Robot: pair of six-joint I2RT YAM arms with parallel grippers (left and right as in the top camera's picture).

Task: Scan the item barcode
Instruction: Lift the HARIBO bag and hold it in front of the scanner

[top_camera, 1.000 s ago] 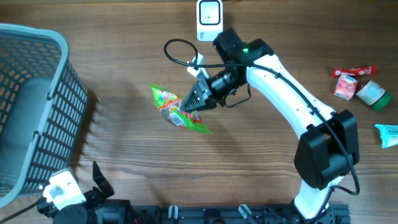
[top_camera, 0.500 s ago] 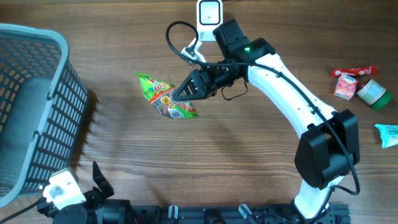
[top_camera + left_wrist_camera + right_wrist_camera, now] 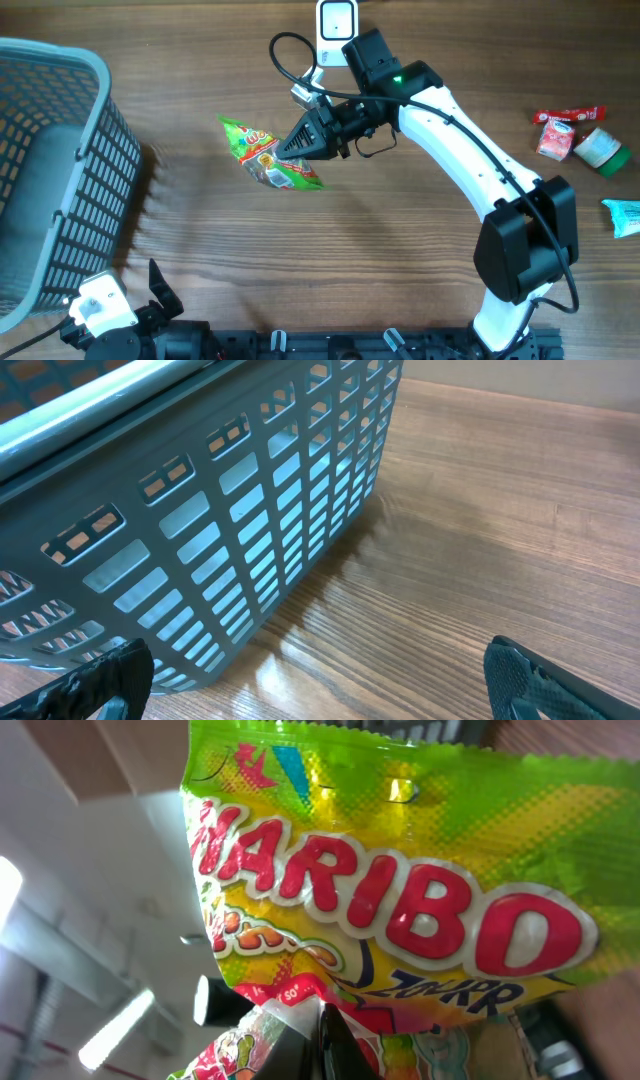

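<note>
The tabletop beside the white barcode scanner is farther outward and below, so my right gripper will carry the hanging bag outward next, lower it and release it.
A green and yellow Haribo candy bag [image 3: 268,156] hangs above the table's middle, pinched at its middle by my right gripper [image 3: 302,147], which is shut on it. In the right wrist view the bag [image 3: 400,890] fills much of the frame, logo side toward the camera, with the closed fingertips [image 3: 322,1032] pinching its middle, below the logo. The white barcode scanner [image 3: 337,28] stands at the far table edge, just behind the right arm. My left gripper [image 3: 320,680] is open low near the front left, its black pads [image 3: 95,682] wide apart with nothing between them.
A grey slatted basket [image 3: 50,170] fills the left side, close to the left gripper [image 3: 230,490]. Several small packaged goods [image 3: 575,138] lie at the right edge. A black cable [image 3: 285,75] loops near the scanner.
The right gripper carried the bag up and to the left from the table's middle, and since half a second ago it has shifted slightly, keeping its grip. The left arm stayed still.
</note>
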